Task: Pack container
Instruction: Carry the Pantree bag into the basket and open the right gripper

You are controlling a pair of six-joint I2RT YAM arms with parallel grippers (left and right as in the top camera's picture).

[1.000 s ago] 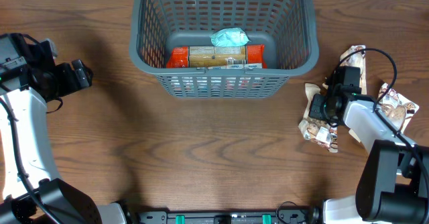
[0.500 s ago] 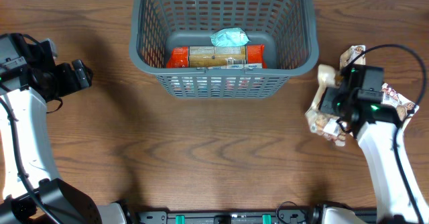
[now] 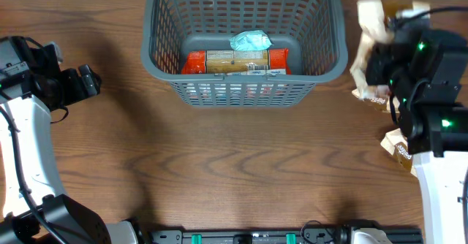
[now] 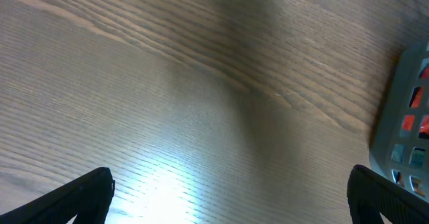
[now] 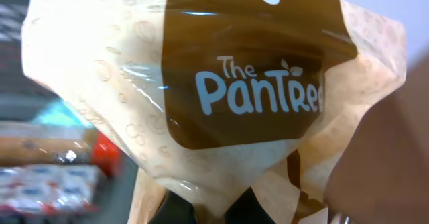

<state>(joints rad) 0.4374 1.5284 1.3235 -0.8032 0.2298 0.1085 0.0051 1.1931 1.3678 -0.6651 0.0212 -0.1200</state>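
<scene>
I need to move my right gripper to the left in the overhead view, over the basket's rim, then lower and release, because the orange-ended long packet lies that way, inside the basket's rim.
The dark grey lattice basket stands at the table's far middle. In it lie an orange-ended long packet and a pale teal packet. My right gripper is shut on a cream and brown snack packet, held in the air just right of the basket's rim. The packet fills the right wrist view, pinched at its lower end. My left gripper is open and empty, left of the basket. Its fingertips show wide apart over bare wood.
Two more cream and brown snack packets lie on the table at the right, one under the right arm and one nearer the front. The basket's corner shows at the right edge of the left wrist view.
My right gripper has lifted the snack packet off the table and carried it toward the far side, up beside the basket's right rim. The left arm has not moved.
</scene>
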